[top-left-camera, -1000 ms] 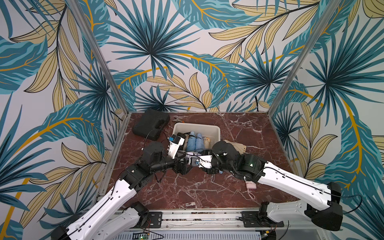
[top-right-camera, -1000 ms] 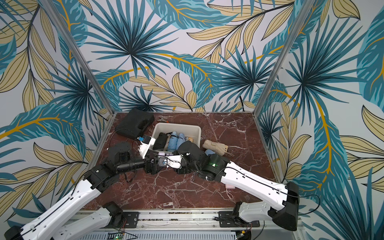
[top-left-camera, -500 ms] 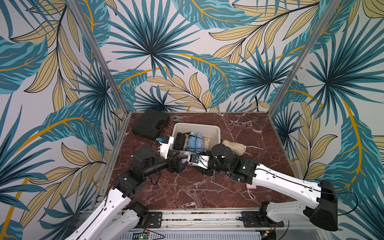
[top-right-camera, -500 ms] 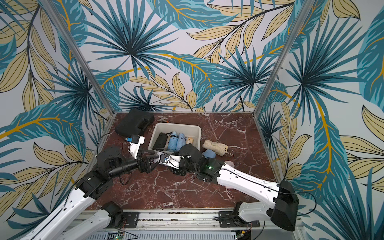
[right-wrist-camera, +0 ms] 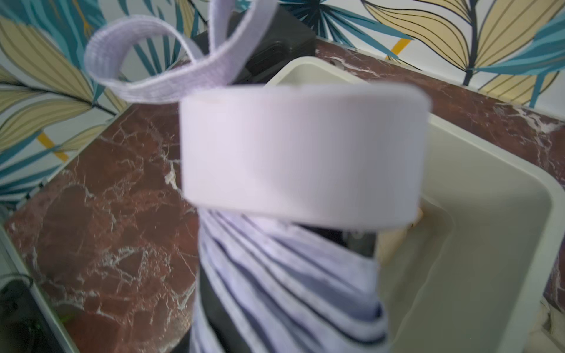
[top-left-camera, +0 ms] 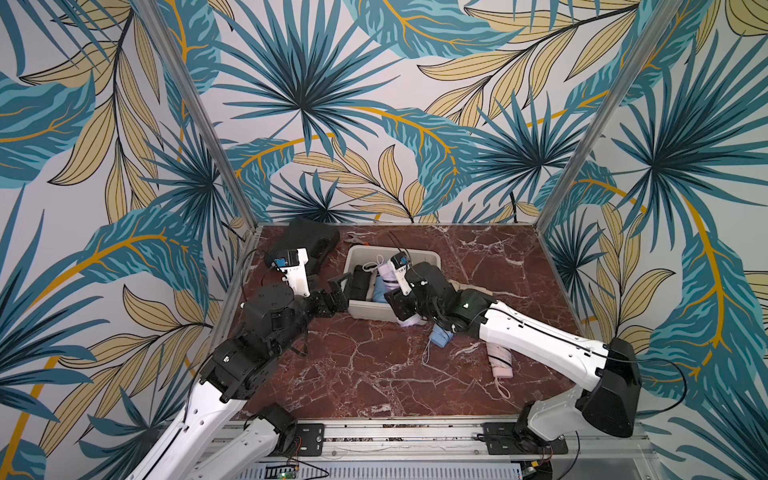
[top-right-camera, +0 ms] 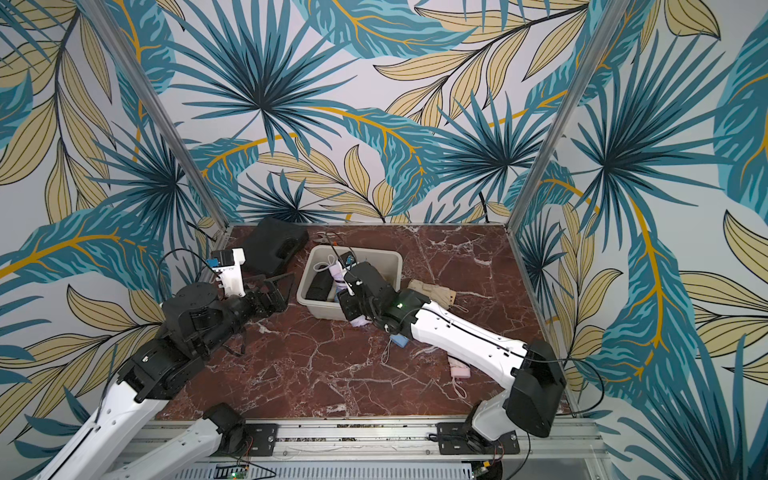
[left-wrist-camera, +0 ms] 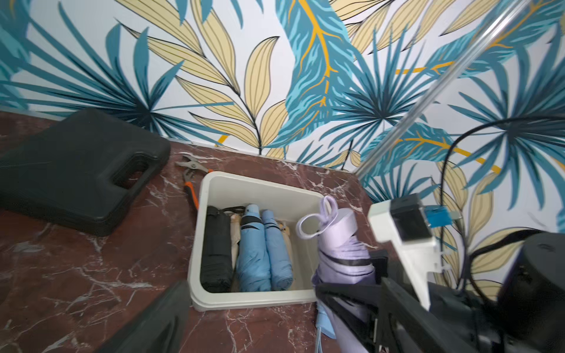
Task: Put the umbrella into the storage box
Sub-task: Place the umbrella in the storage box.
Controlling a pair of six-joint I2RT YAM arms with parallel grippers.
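Note:
Next, my right gripper moves outward, tilts the lavender umbrella (top-right-camera: 336,275) flat, lowers it and releases, as the box's empty strip (top-right-camera: 387,272) beside the blue umbrellas lies outward and below.
The off-white storage box (top-left-camera: 360,251) (top-right-camera: 390,256) (left-wrist-camera: 260,301) (right-wrist-camera: 489,146) stands at the back middle of the table, with black, blue and beige folded umbrellas lying inside. My right gripper (top-left-camera: 400,298) (top-right-camera: 352,300) (right-wrist-camera: 287,290) is shut on a lavender folded umbrella (top-left-camera: 388,276) (top-right-camera: 336,275) (left-wrist-camera: 342,253) (right-wrist-camera: 290,159). It is held steeply tilted at the middle of the box's front wall. Its strap end is over the box and its lower end is outside the front wall. My left gripper (top-left-camera: 345,293) (top-right-camera: 286,291) (left-wrist-camera: 250,308) is open just left of the box, holding nothing.
A black moulded case (top-left-camera: 307,241) (left-wrist-camera: 76,171) lies at the back left, with pliers (top-left-camera: 353,239) (left-wrist-camera: 191,174) beside the box. A blue umbrella (top-left-camera: 440,337), a pink one (top-left-camera: 500,361) and a beige one (top-right-camera: 432,291) lie on the marble table right of the box.
The two grippers were together in front of the box. My left gripper has drawn back to the left, and my right gripper has carried the lavender umbrella up to the middle of the box's front wall.

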